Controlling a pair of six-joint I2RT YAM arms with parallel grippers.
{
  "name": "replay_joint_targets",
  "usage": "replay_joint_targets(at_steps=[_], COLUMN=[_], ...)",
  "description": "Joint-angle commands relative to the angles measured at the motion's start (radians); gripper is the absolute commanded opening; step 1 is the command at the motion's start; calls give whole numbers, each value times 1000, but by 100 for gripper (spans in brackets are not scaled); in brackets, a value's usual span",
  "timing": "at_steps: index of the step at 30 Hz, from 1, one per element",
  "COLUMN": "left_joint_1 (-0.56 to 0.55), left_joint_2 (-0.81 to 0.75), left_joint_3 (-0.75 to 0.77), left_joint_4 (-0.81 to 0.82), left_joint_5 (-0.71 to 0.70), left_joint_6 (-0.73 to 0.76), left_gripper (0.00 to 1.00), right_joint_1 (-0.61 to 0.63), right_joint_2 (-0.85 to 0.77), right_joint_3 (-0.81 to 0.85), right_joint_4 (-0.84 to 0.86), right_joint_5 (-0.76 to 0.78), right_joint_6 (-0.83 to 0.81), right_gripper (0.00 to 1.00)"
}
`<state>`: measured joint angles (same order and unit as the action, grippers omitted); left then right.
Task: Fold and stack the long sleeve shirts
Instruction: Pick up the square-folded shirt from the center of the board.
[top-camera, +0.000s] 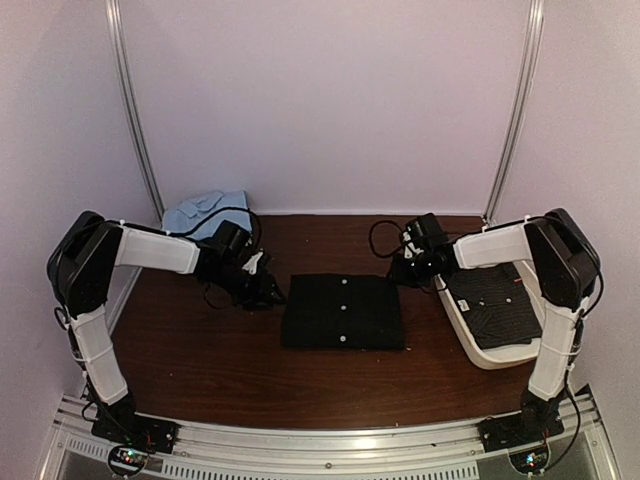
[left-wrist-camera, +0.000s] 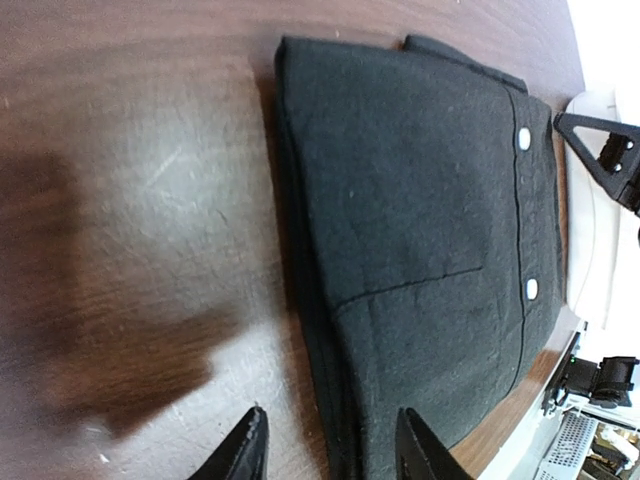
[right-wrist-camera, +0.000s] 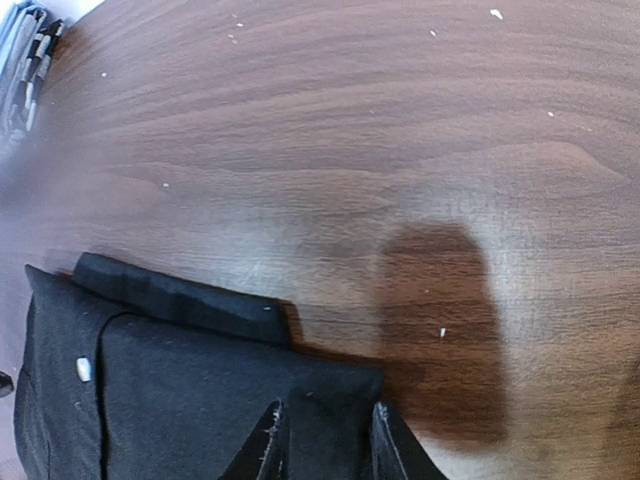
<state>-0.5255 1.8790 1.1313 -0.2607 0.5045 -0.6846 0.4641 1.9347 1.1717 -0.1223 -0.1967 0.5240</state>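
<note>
My left gripper already has the shirt's folded side edge running between its open fingers, so next it will lower and ease slightly back and farther over that edge.
A plain black long sleeve shirt (top-camera: 343, 311) with small white buttons lies folded flat in a square at the table's middle. My left gripper (top-camera: 272, 295) is low at its left edge. In the left wrist view the jaws (left-wrist-camera: 330, 450) are open and straddle that edge of the shirt (left-wrist-camera: 420, 220). My right gripper (top-camera: 400, 272) is at the shirt's far right corner. In the right wrist view it (right-wrist-camera: 325, 445) is open by a narrow gap with the corner of the shirt (right-wrist-camera: 200, 400) lying between the fingers. A second dark, dotted shirt (top-camera: 497, 300) lies folded in a tray.
A white tray (top-camera: 480, 352) stands at the right and holds the dotted shirt; its rim shows in the left wrist view (left-wrist-camera: 590, 250). A light blue cloth (top-camera: 205, 212) lies at the back left corner. Bare wooden table (top-camera: 200, 370) lies in front of the shirt.
</note>
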Motion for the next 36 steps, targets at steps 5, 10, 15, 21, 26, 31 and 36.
replay_joint_targets(at_steps=[5, 10, 15, 21, 26, 31, 36], left_joint_1=[-54, -92, -116, -124, -128, -127, -120], left_joint_2=[5, 25, 63, 91, 97, 74, -2], left_joint_3=[-36, -38, -39, -48, -37, -27, -29], left_joint_4=[74, 67, 69, 109, 125, 100, 1], left_joint_5=[25, -18, -59, -47, -45, -71, -176], left_joint_6=[-41, -59, -81, -109, -132, -133, -93], left_gripper=[46, 46, 44, 33, 10, 0, 0], right_joint_1=[29, 44, 58, 77, 89, 103, 126], right_joint_2=[-91, -133, -158, -163, -161, -162, -171], right_joint_3=[2, -5, -6, -6, -5, -4, -12], right_joint_4=[-29, -31, -28, -29, -30, -36, -44], right_joint_5=[38, 31, 17, 8, 4, -1, -3], right_joint_6=[-13, -13, -11, -11, -12, -13, -13], right_gripper=[32, 33, 33, 34, 34, 34, 34])
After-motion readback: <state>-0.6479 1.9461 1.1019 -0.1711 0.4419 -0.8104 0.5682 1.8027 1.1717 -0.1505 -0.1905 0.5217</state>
